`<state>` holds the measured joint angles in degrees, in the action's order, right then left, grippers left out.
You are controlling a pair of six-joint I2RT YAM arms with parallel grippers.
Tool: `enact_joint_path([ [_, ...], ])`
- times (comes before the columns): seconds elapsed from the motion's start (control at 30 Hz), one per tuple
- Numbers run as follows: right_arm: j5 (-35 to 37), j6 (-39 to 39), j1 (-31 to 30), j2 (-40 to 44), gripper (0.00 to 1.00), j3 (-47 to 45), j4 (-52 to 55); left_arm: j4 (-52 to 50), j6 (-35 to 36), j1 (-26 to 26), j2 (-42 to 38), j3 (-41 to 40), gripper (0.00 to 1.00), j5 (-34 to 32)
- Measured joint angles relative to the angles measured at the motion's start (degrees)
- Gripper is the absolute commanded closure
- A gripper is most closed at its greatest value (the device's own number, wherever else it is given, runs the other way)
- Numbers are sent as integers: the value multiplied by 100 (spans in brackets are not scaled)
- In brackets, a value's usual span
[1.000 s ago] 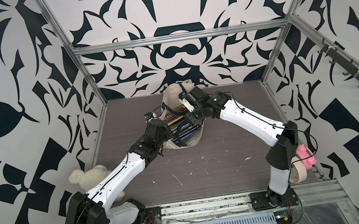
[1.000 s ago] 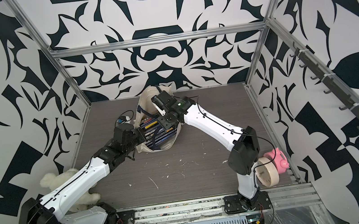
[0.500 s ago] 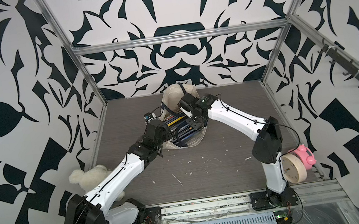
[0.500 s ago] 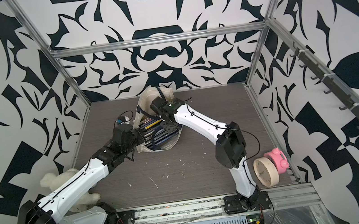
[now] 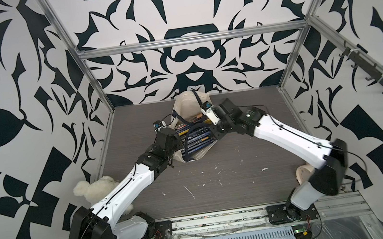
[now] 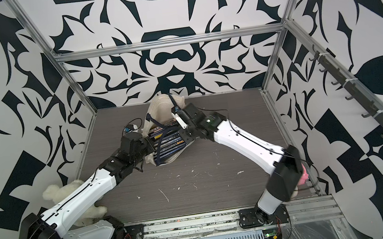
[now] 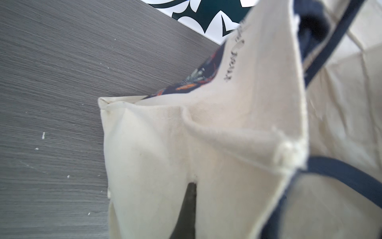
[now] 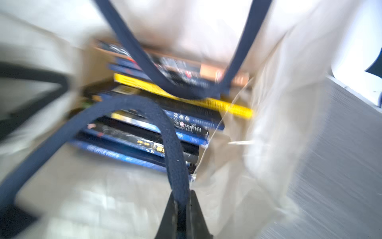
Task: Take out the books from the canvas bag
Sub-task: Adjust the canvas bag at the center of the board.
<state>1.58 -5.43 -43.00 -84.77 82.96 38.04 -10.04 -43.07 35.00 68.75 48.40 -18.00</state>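
Observation:
My right gripper will next pull back and move down over the flecked tabletop to let go, because the navy strap lies across the books.
The cream canvas bag [image 5: 185, 106] [image 6: 158, 106] stands upright at the middle back of the table, mouth open upward. Several dark blue and black books [image 5: 198, 139] [image 6: 171, 143] and a yellow one [image 8: 186, 99] are stacked inside. My left gripper [image 5: 179, 146] [image 6: 149, 143] [image 7: 190, 207] is shut on the bag's cream fabric [image 7: 186, 144] at the left side of its mouth. My right gripper [image 5: 215, 135] [image 6: 184, 136] [image 8: 182, 207] is shut on a navy strap handle [image 8: 171, 144] at the right side of the mouth.
A white plush bear [image 5: 94, 188] [image 6: 61, 190] lies at the front left, under my left arm. A small clock [image 5: 303, 175] and a pink object [image 6: 303, 178] sit at the front right behind my right arm. White flecks are scattered on the grey table [image 5: 219, 184].
My right gripper has closed from open onto the navy strap handle. The right arm swung in toward the bag and then drew back to the right. The left arm stayed put.

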Motion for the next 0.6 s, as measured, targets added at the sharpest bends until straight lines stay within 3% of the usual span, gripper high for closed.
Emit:
enact_joint_path([
  [0.17,-957,-356,-76,1729,100,-1862,-1113,35,-98,33,37,55,100,90],
  [0.3,-1213,-568,-85,2887,100,-3259,-1987,-26,-210,37,179,214,100,199],
  [0.6,-1416,-815,-310,4221,100,-5016,-3707,-227,-527,-85,623,535,100,317],
])
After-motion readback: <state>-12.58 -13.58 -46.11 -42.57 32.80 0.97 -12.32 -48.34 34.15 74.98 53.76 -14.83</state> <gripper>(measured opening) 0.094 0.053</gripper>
